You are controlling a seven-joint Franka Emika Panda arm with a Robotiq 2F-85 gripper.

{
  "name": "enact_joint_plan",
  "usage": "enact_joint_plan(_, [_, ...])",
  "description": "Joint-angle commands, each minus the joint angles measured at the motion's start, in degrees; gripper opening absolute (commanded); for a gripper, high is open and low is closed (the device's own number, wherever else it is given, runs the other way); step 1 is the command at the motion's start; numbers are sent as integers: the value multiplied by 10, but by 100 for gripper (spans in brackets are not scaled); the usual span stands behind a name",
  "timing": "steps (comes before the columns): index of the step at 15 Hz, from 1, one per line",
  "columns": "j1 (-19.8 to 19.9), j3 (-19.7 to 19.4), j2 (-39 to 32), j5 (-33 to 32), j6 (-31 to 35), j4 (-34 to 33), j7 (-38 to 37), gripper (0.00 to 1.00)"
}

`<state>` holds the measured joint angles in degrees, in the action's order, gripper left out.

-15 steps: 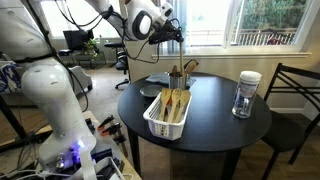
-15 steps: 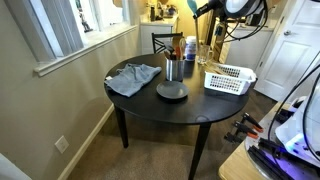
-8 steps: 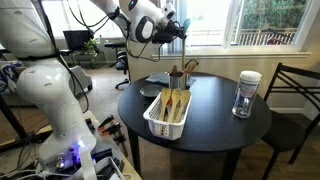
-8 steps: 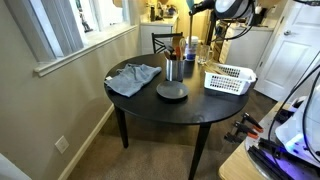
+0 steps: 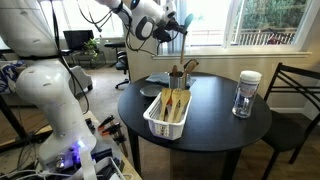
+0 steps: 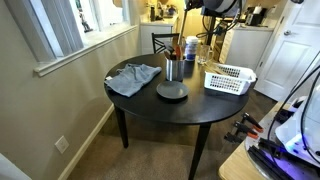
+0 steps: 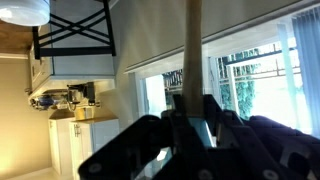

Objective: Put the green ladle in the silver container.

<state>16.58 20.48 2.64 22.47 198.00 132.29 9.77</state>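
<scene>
My gripper lowers the bottom end of the ladle's handle into the silver container's opening next and releases it there, since that container stands below my gripper.
My gripper (image 5: 174,22) is high above the round black table (image 5: 215,125), shut on the handle of the green ladle (image 5: 185,46). The ladle hangs straight down, its lower end a little above the silver container (image 5: 177,78). That container stands upright near the table's far edge with tan wooden utensils in it, and it also shows in an exterior view (image 6: 173,69). In the wrist view the jaws (image 7: 190,118) clamp the pale handle (image 7: 193,50), which runs off the top of the picture. The ladle's bowl end is hard to make out.
A white slotted basket (image 5: 168,113) holding wooden utensils lies beside the silver container. A clear jar with a white lid (image 5: 246,94) stands at the table's edge. A grey cloth (image 6: 133,77) and a dark round plate (image 6: 171,92) lie near the container. A chair (image 5: 297,92) stands by the table.
My gripper has risen slightly and shifted sideways with the ladle, so the ladle now hangs more nearly over the silver container.
</scene>
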Motion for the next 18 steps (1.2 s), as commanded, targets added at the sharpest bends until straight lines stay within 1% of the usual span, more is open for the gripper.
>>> enact_joint_plan(1, [11,20,-6,54,0,-9,35,11])
enact_joint_plan(3, [7,22,-16,62,-2,-3,33,11])
enact_joint_plan(5, [2,22,-41,66,1,-8,34,11])
enact_joint_plan(9, [-18,4,-89,70,1,-22,44,11])
enact_joint_plan(12, [-41,-19,-118,71,0,-33,50,11])
enact_joint_plan(18, [-106,-80,-162,70,0,-53,49,10])
